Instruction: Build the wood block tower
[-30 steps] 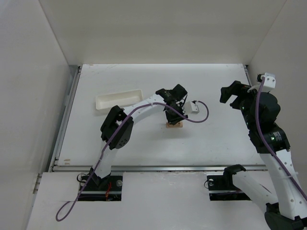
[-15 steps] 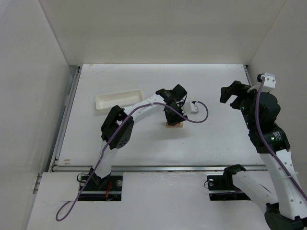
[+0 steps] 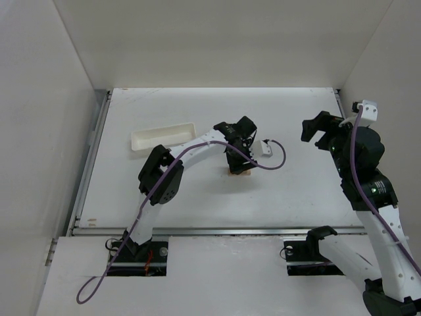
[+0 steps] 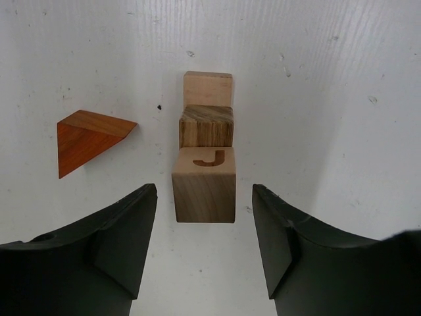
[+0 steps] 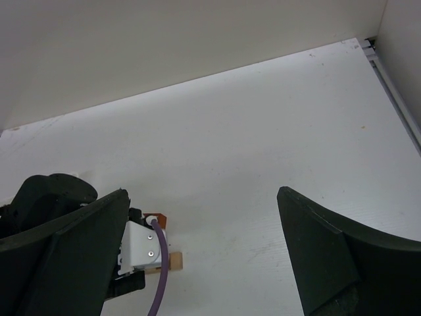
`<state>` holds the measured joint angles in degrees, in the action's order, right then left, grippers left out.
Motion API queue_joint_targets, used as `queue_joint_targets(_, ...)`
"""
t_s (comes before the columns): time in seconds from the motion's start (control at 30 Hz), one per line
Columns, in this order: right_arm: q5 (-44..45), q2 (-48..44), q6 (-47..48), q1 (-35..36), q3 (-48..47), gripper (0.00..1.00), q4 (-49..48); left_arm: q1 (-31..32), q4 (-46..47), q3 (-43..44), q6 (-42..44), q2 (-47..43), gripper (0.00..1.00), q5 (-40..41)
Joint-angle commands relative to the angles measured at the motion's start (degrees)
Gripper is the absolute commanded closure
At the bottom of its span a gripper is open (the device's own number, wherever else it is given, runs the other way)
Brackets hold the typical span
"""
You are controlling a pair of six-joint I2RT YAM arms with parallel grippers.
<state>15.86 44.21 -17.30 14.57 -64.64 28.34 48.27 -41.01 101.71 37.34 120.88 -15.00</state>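
My right gripper goes to the left in the top view and down over the wedge next. The orange-red wedge (image 4: 85,138) lies apart from the tan blocks.
In the left wrist view three tan wooden blocks lie in a line, touching: a block marked J (image 4: 204,187) nearest, a darker block (image 4: 206,128) behind it, and a light block (image 4: 208,89) farthest. I cannot tell whether they are stacked. An orange-red wedge (image 4: 85,138) lies apart on their left. My left gripper (image 4: 204,197) is open, with a finger on either side of the J block, not touching it. From above, the left gripper (image 3: 238,160) covers most of the blocks (image 3: 239,172). My right gripper (image 3: 319,131) is open and empty, far to the right; it also shows in its own wrist view (image 5: 202,194).
A long white tray (image 3: 161,137) lies at the back left of the white table. A purple cable (image 3: 279,155) loops off the left wrist. White walls close in the table on three sides.
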Motion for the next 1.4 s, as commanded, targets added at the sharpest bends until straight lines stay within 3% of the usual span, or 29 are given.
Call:
queue_joint_targets(0.0, -0.92, -0.70, 0.78, -0.33, -0.22, 0.00, -0.48, 0.07, -1.87, 0.86, 1.15, -4.77, 0.43, -1.52)
queue_joint_targets(0.13, -3.36, -0.70, 0.78, -0.33, -0.92, 0.00, -0.48, 0.07, -1.35, 0.16, 1.15, -6.87, 0.37, -1.52)
queue_joint_targets(0.33, -6.80, 2.28, 0.78, -0.33, -4.61, 0.00, 0.22, 0.07, 0.40, -0.46, 0.10, -9.96, 0.37, -2.13)
queue_joint_targets(0.63, -12.33, 11.15, -2.12, -0.33, -11.11, 0.00, 4.71, -8.10, 2.69, -5.55, -6.57, -21.20, 0.36, -9.42)
queue_joint_targets(0.83, -22.60, 23.45, -2.12, -0.33, -15.51, 0.00, 5.94, -17.22, 7.95, -14.51, -11.32, -29.90, 0.37, -11.45)
queue_joint_targets(1.0, -30.88, 32.85, -0.81, 0.45, -16.82, 0.00, 2.34, -24.27, 9.99, -18.56, -15.02, -32.02, 0.37, -8.12)
queue_joint_targets(1.13, -26.15, 49.16, 1.46, 5.11, -23.41, 0.00, 4.52, -24.98, 10.52, -21.37, -16.25, -33.69, 0.37, -2.93)
queue_joint_targets(1.37, -22.98, 61.15, 6.74, 10.74, -27.38, 0.01, 7.70, -24.98, 13.24, -26.56, -15.73, -37.56, 0.37, 0.41)
